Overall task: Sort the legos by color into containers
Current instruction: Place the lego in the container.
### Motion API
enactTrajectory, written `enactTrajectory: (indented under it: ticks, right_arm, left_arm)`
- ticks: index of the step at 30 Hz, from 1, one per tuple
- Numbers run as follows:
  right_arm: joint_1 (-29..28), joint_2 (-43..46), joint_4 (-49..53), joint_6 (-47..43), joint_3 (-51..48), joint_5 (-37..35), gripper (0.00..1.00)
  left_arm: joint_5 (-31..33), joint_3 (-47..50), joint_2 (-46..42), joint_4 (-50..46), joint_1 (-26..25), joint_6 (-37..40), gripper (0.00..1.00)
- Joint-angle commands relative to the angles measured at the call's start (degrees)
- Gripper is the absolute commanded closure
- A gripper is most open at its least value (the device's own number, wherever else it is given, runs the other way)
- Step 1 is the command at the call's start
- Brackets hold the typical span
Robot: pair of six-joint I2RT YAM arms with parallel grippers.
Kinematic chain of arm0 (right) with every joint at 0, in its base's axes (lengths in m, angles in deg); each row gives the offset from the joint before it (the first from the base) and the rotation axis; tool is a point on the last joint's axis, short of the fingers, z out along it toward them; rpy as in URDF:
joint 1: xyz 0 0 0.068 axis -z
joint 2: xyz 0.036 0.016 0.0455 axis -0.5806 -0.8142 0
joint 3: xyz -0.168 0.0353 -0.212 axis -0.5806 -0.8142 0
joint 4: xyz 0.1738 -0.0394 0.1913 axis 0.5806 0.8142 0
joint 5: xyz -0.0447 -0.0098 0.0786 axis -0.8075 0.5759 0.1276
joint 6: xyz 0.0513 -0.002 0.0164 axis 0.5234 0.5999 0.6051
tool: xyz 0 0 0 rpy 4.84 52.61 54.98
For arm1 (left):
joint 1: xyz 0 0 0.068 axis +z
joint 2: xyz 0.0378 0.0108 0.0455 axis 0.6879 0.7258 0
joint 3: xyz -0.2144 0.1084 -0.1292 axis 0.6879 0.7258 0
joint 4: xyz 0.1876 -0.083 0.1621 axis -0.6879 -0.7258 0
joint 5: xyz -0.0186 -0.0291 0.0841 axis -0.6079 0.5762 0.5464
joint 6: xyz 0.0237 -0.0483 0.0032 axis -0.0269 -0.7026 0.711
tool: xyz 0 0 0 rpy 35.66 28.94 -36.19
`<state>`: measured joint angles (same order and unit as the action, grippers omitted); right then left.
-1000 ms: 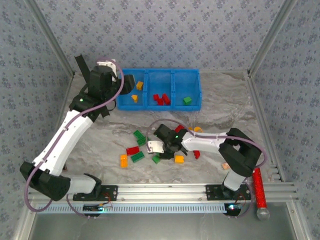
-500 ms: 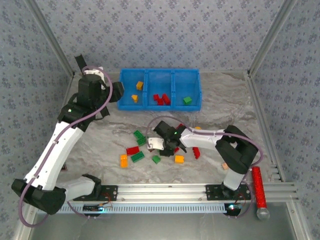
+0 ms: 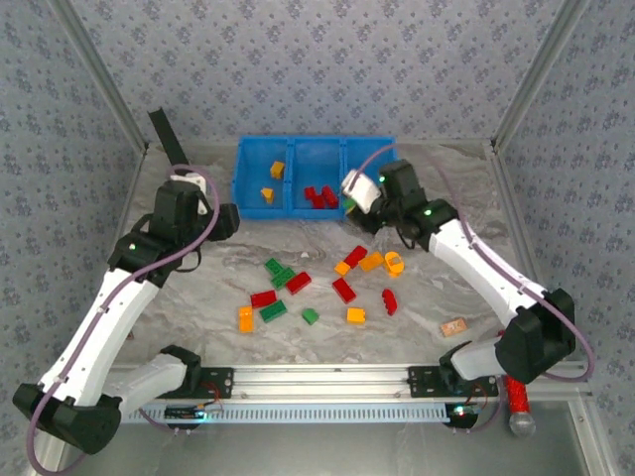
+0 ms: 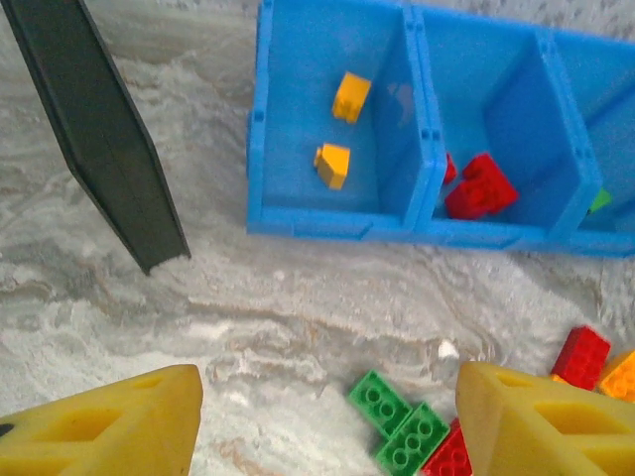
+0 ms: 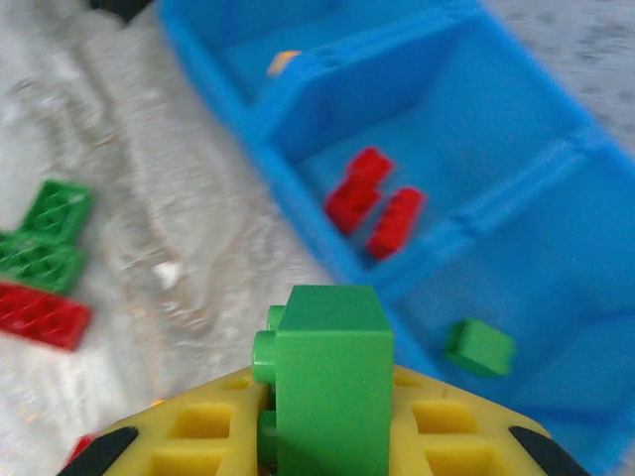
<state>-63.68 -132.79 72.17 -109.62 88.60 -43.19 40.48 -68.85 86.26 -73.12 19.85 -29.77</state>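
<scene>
Next, my right gripper goes outward past the blue bin's front edge and down into the section with the lone green brick [image 3: 368, 167] [image 5: 536, 297] to release its color match.
The blue bin [image 3: 317, 211] stands at the back; its left compartment holds orange bricks [image 4: 333, 165], the middle one red bricks [image 5: 375, 203], the right one a green brick [image 5: 479, 347]. My right gripper [image 3: 355, 195] hangs at the front edge of the right compartment, shut on a green brick [image 5: 330, 382] that stands upright between its yellow fingers [image 5: 198, 436]. My left gripper [image 3: 228, 220] is open with nothing in it, to the left of the bin's front and above the table. In its wrist view, two green bricks [image 4: 402, 426] lie just left of its right finger [image 4: 546, 426].
Several loose red, green and orange bricks lie mid-table, among them a green pair [image 3: 278, 271], a red one [image 3: 344, 290] and an orange one [image 3: 245, 318]. A tan block [image 3: 454, 325] and a red glittery cylinder [image 3: 516, 382] sit near right. A black strip [image 4: 99, 139] leans at the back left.
My right gripper has risen from the brick pile with the green brick and swung back to the bin's right compartment. My left gripper has drawn away from the bin, toward the near left.
</scene>
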Motion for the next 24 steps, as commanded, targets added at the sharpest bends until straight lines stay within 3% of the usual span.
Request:
enactTrajectory:
  ticks: [1,5,8,13,24]
  right_arm:
    - [3.5,-3.2,4.2,4.8,5.1,-3.7,0.89]
    - [7.6,-10.2,6.0,9.3,12.1,-4.5,0.90]
    - [9.1,-16.4,6.9,10.8,17.0,-3.4,0.89]
    - [9.3,-26.7,7.8,10.7,24.4,-4.2,0.87]
    - [10.4,-43.2,11.8,11.0,37.2,-6.1,0.86]
  left_arm:
    - [-3.9,1.7,-0.8,-1.8,-0.3,2.1,0.31]
    - [-6.0,3.4,0.0,-1.6,-3.0,3.4,0.31]
    - [-4.2,4.4,1.7,-1.4,-7.2,5.2,0.30]
    - [1.1,6.4,6.0,-0.7,-14.6,5.9,0.29]
    - [1.3,9.9,16.0,6.5,-23.3,5.8,0.29]
